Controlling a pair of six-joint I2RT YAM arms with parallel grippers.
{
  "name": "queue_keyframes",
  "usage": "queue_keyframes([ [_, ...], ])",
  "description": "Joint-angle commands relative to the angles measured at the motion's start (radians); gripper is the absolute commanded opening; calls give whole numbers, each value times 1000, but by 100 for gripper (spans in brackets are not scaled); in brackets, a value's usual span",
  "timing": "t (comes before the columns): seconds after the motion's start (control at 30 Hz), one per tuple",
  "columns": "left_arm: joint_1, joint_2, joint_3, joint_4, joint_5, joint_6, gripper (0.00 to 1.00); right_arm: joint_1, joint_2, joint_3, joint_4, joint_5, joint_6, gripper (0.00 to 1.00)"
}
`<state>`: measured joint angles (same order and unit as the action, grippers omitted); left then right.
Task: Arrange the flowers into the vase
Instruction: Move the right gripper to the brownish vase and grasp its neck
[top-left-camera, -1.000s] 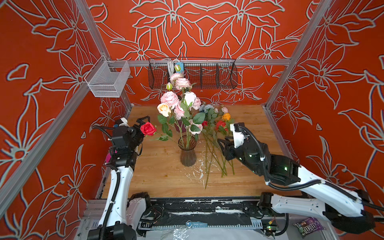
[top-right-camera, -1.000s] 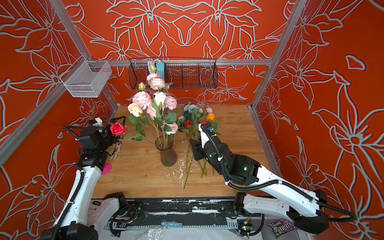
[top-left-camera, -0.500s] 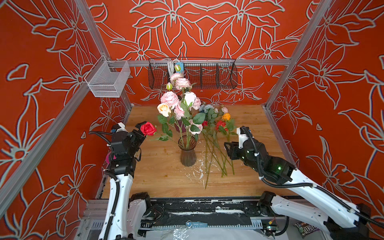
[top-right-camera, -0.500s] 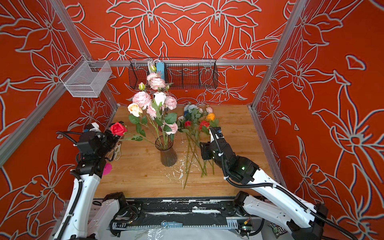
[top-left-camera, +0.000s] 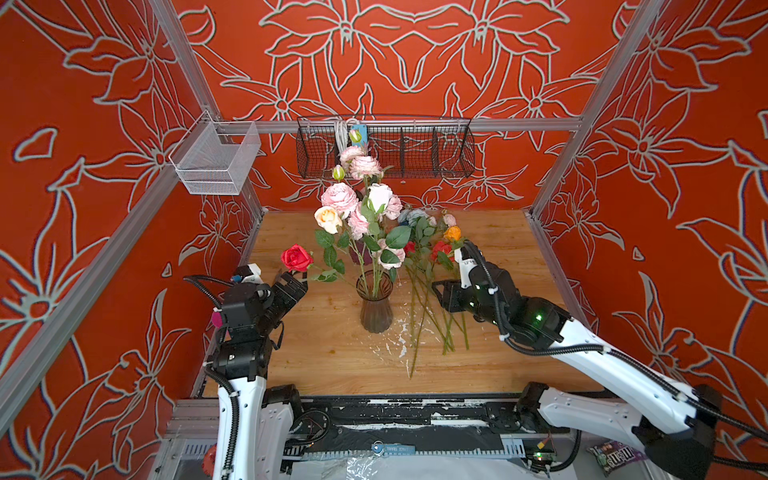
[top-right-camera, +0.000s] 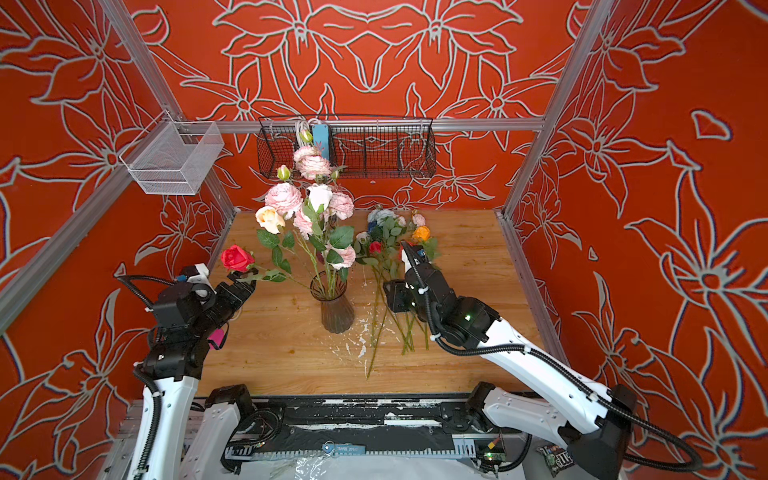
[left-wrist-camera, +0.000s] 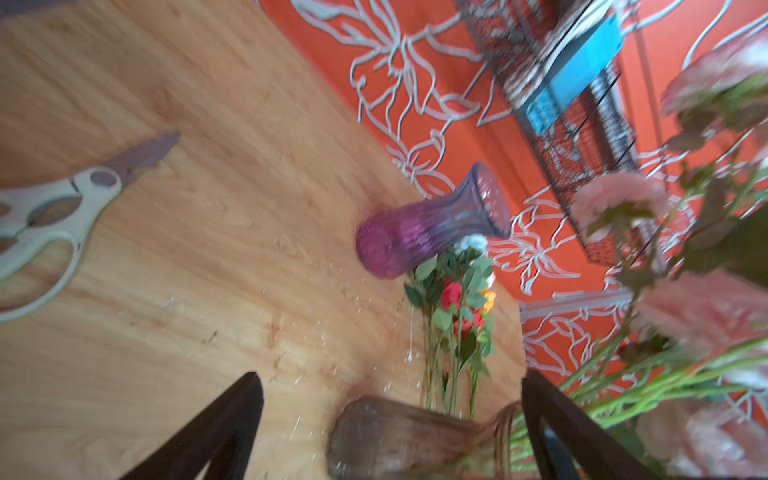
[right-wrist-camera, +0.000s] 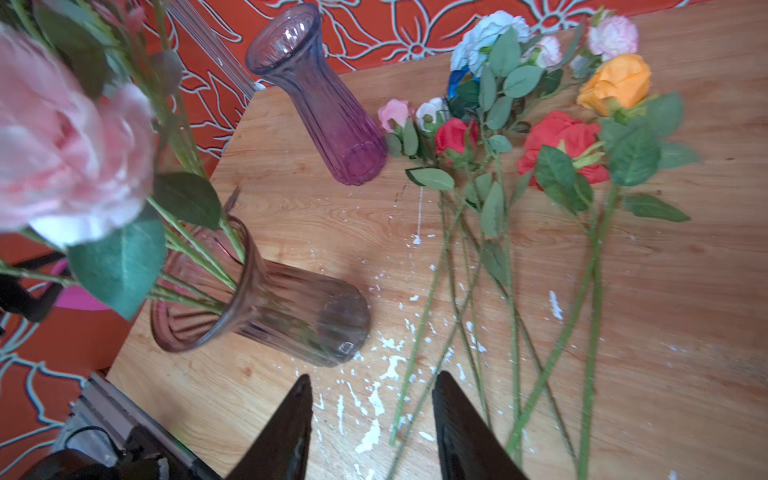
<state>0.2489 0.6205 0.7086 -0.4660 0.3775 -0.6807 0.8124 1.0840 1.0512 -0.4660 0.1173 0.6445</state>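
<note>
My right gripper is above the lying stems and will swing next onto the nearest edge of the vase's rim (top-left-camera: 391, 281) (right-wrist-camera: 249, 286), as that rim is between it and my left gripper.
A brown glass vase (top-left-camera: 376, 309) (top-right-camera: 337, 309) (right-wrist-camera: 291, 311) stands mid-table and holds pale pink and white flowers (top-left-camera: 353, 203). A red rose (top-left-camera: 296, 257) (top-right-camera: 237, 257) leans out of it to the left on a long stem. My left gripper (top-left-camera: 293, 287) (left-wrist-camera: 390, 374) hangs open just below that rose, with nothing between its fingers. More flowers (top-left-camera: 432, 249) (right-wrist-camera: 557, 141), red, orange, blue and white, lie on the table right of the vase. Over their stems (right-wrist-camera: 511, 291) my right gripper (top-left-camera: 440, 293) (right-wrist-camera: 374, 376) is open and empty.
An empty purple vase (right-wrist-camera: 328, 108) (left-wrist-camera: 428, 232) stands behind the bouquet. Scissors (left-wrist-camera: 54, 216) lie on the wood by the left wall. A black wire basket (top-left-camera: 386, 145) and a white mesh basket (top-left-camera: 216, 160) hang on the frame. White flecks (right-wrist-camera: 370, 436) dot the table.
My left gripper has dropped down and back from the red rose, which stays leaning from the vase. The right arm has shifted a little, with its gripper still over the loose stems.
</note>
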Motion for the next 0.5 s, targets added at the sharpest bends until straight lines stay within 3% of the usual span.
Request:
queue_keyframes([
  [0.0, 3, 0, -1, -100, 59, 64, 97, -6, 86, 99, -29, -97, 56, 45],
  [0.23, 3, -51, -55, -88, 82, 73, 97, -1, 264, 225, -9, -211, 109, 41],
  [0.47, 2, -81, -59, -76, 103, 75, 97, 19, 413, 332, -41, -248, 137, 39],
])
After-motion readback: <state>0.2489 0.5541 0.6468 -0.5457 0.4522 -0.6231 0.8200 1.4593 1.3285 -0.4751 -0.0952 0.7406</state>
